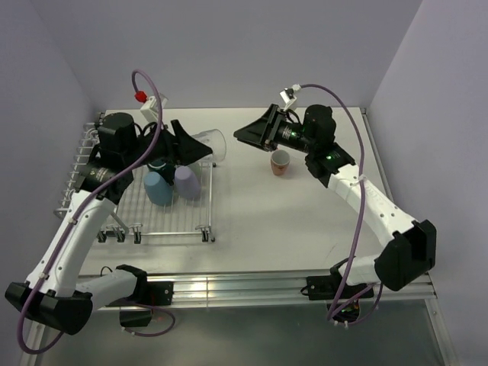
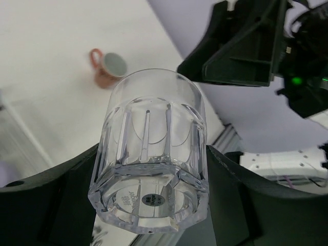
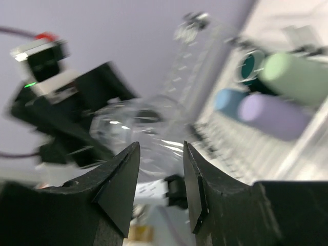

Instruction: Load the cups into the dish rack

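Note:
The cup in my left gripper goes back past the blue cup (image 1: 158, 188) next, tips downward, lowers and gets released, as the rack's bare near wires lie below and back from it.
My left gripper (image 1: 197, 149) (image 2: 154, 177) is shut on the clear cup (image 1: 210, 144) (image 2: 151, 154) and holds it on its side in the air over the dish rack's (image 1: 175, 221) right edge. The blue cup (image 1: 158, 188), the lavender cup (image 1: 187, 181) and the dark green mug (image 1: 158, 165) rest on the rack. The right wrist view also shows the pale green cup (image 3: 297, 77) lying there. The salmon-orange cup (image 1: 280, 162) (image 2: 108, 67) stands on the table. My right gripper (image 1: 244, 133) (image 3: 161, 154) is open and empty, in the air facing the clear cup (image 3: 130, 123).
The rack's raised wire side basket (image 1: 80, 160) runs along its left side by the left wall. A metal rail (image 1: 252, 286) runs along the table's near edge. Grey walls close in the back and both sides.

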Motion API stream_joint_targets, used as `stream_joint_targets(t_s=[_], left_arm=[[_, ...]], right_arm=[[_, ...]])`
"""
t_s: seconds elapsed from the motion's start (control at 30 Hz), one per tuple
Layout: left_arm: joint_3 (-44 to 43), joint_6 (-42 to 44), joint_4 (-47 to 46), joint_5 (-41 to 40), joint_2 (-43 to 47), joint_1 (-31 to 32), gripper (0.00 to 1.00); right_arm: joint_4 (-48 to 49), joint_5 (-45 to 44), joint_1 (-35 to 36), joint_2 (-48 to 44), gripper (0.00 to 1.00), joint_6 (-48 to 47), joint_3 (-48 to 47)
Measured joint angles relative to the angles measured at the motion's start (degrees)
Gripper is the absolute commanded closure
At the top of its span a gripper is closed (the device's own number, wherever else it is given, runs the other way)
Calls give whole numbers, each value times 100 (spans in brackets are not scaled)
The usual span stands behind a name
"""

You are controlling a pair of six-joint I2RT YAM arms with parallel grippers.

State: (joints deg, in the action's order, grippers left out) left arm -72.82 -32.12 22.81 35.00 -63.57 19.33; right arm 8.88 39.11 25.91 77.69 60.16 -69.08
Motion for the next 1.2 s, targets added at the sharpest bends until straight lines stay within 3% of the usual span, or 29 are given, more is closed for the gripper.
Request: stream_joint_targets(t_s=[0.2,0.37,0.57,0.87,1.2], left_arm=[[-758,428,2079,-1742,44,68,100],[-638,404,3377,-2848,118,199,100],[-74,87,4262,-3880,258,498,100],[420,-310,4666,-4592,92,588,100],[850,-505,4406,-4927,-590,588,100]], right_arm=[[-1158,-1126,-63,-308,53,-1040,28],[-1615,-1617,-68,-304,53,-1499,195],[-1849,-1923,-68,-254,53,-1862,284],[-1880,-1967,-68,-127,53,-2002,407],[-1871,-1840,-68,48,53,-2044,407]])
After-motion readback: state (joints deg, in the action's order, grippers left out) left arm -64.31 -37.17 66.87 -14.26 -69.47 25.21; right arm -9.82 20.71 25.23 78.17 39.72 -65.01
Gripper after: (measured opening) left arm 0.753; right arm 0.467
